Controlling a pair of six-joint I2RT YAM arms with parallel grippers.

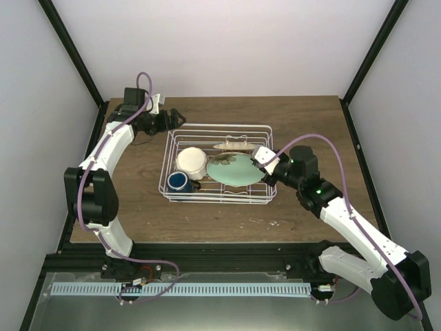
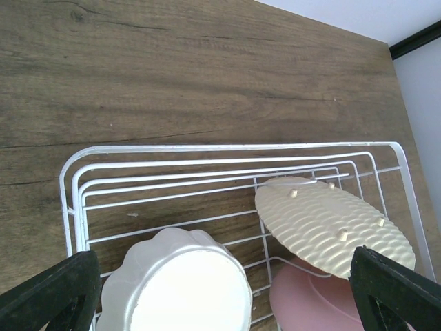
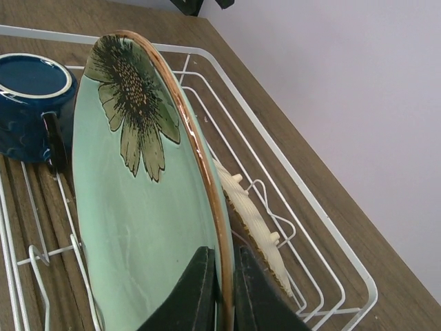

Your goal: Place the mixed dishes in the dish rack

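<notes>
My right gripper draws back and down next, tipping the green plate point(image 1: 236, 169) upright into the near wire loops to release it there, since that slot stands empty.
The white wire dish rack point(image 1: 270, 146) sits mid-table. In it are a cream-white bowl point(image 1: 191, 163), a dark blue mug point(image 1: 178, 182), a cream ridged plate point(image 1: 231, 145) and a pale green plate point(image 1: 236, 169) with a flower print. My right gripper point(image 1: 260, 160) is shut on the green plate's brown rim point(image 3: 207, 179), one finger on each face, and holds it tilted inside the rack. My left gripper point(image 1: 172, 118) hovers open and empty over the rack's far left corner. Its view shows the bowl point(image 2: 182, 286), the ridged plate point(image 2: 331, 224) and a pink plate point(image 2: 310, 300) beneath it.
The rack's wire wall point(image 2: 69, 179) and plate-slot loops point(image 3: 275, 207) lie close to both grippers. The mug point(image 3: 27, 103) stands just left of the green plate. Bare wooden table point(image 1: 310, 124) surrounds the rack. Black frame posts and pale walls bound the table.
</notes>
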